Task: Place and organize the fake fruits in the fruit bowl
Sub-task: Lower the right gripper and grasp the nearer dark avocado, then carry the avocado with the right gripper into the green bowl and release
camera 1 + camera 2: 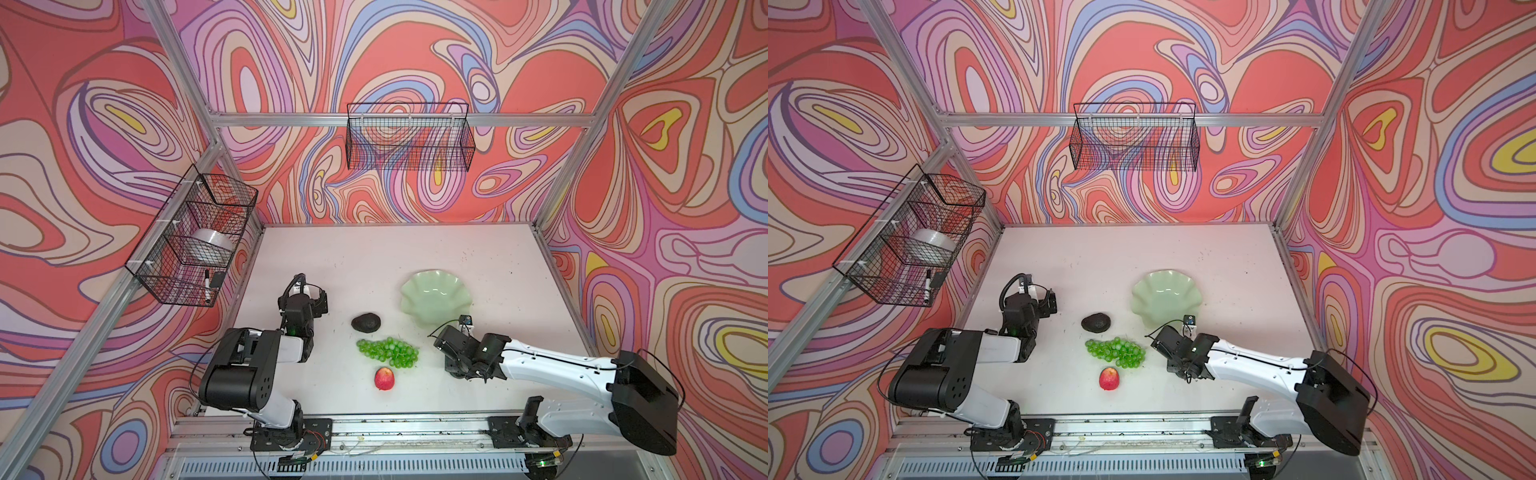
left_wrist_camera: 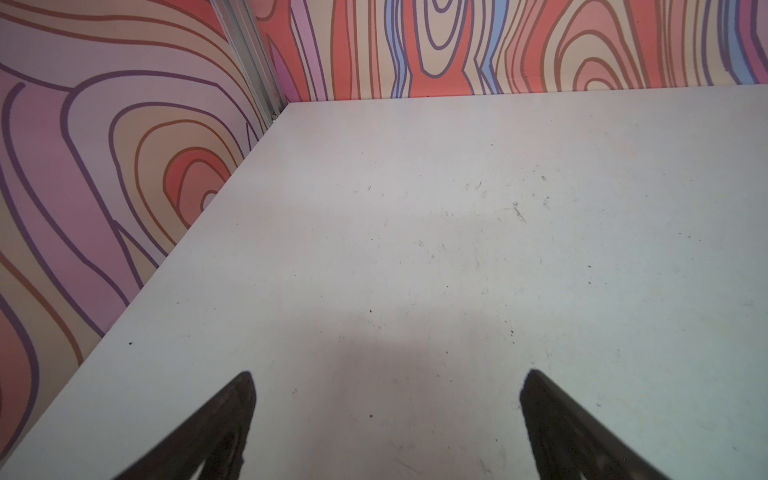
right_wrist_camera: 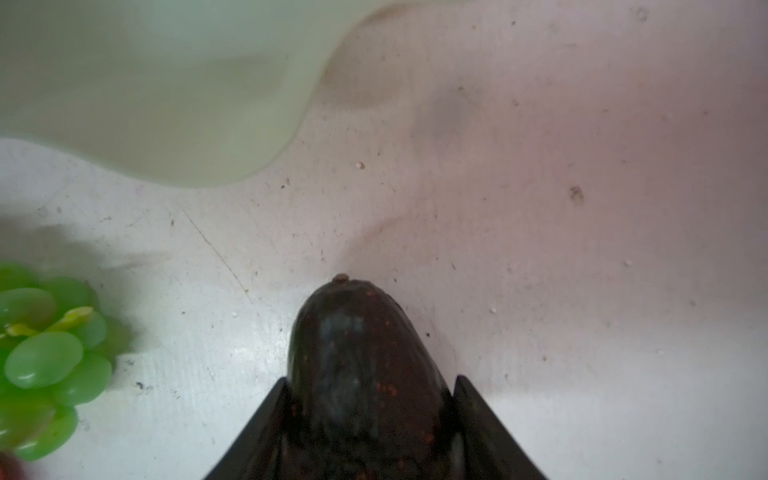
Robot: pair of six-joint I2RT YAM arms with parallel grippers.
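Observation:
I will raise my right gripper outward past the fruit bowl's rim next, then lower it and release within the bowl's side by the second avocado, since the bowl is empty.
My right gripper is shut on a dark avocado, one finger on each side, low over the table. In both top views it points down, just in front of the fruit bowl, a pale green wavy dish with nothing in it. Its rim shows in the right wrist view. A second avocado, green grapes and a red apple lie on the table. My left gripper is open over bare table at the left.
A black wire basket hangs on the back wall. Another wire basket on the left wall holds a tape roll and a marker. An aluminium rail runs along the table's front edge. Patterned walls close in three sides.

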